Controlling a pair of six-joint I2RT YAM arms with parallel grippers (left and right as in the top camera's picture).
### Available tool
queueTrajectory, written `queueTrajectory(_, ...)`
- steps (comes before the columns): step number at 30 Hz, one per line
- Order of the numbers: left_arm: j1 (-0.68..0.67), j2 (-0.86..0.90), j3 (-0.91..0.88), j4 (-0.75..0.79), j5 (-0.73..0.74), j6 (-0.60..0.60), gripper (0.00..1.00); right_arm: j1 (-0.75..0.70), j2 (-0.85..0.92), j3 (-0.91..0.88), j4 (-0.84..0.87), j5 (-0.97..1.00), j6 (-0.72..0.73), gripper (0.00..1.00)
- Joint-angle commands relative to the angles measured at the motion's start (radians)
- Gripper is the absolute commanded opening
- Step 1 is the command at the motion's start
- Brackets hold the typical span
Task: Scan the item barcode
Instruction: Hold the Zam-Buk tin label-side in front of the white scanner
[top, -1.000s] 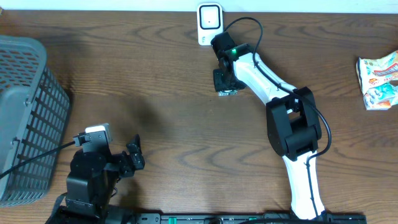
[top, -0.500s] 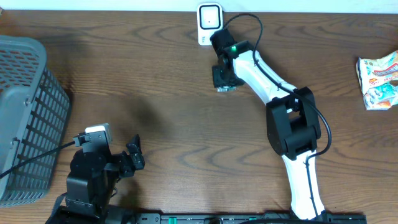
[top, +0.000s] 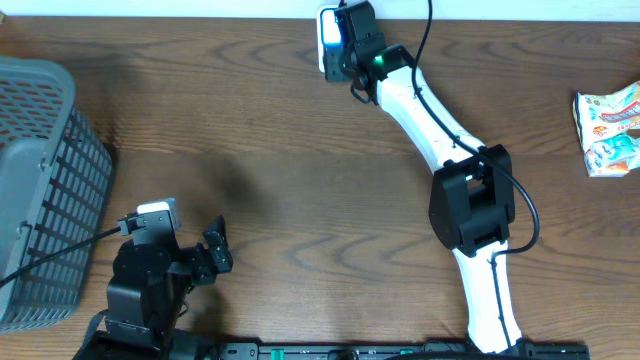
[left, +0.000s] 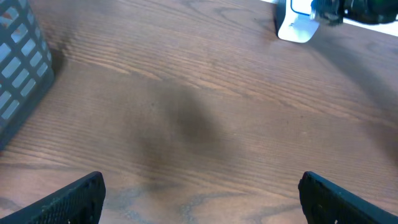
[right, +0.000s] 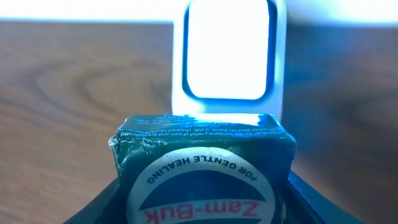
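Observation:
I need to swing my right gripper from the glowing scanner onto the colourful snack packet (top: 614, 132) and release the box, since the packet lies to the scanner's right in the overhead view.
A dark green Zam-Buk box (right: 202, 168) sits between the fingers of my right gripper (right: 202, 208), which is shut on it. Its front end almost touches the white scanner (right: 228, 56), whose window glows bright with a blue edge. In the overhead view my right gripper (top: 352, 45) is at the table's far edge, right against the scanner (top: 326, 40), and it hides the box. No barcode shows. At the near left, my left gripper (top: 215, 250) stands open over bare wood, its jaws (left: 208, 202) wide apart with nothing between them.
A grey plastic basket (top: 40, 190) stands at the left edge, also at the upper left of the left wrist view (left: 18, 62). A colourful snack packet (top: 610, 128) lies at the far right. The scanner (left: 295, 22) shows far off in the left wrist view.
My right gripper has carried the box away from me, from a spot in front of the scanner up against its window. The left arm has not moved.

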Motion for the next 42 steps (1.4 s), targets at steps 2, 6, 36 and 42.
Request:
queueTrajectory(2, 0.0, -0.001, 0.0, 0.002, -0.013, -0.005, 0.98, -0.003, -0.001, 0.019, 0.09, 0.012, -0.013, 0.46)
queueTrajectory(6, 0.0, -0.001, 0.0, 0.002, -0.013, -0.005, 0.98, -0.003, -0.001, 0.019, 0.202, 0.013, -0.051, 0.47)
queueTrajectory(36, 0.0, -0.001, 0.0, 0.002, -0.013, -0.005, 0.98, -0.038, 0.194, 0.019, 0.731, 0.152, -0.162, 0.47)
queueTrajectory(42, 0.0, -0.001, 0.0, 0.002, -0.013, -0.005, 0.98, -0.037, 0.193, 0.019, 0.723, 0.151, -0.161, 0.48)
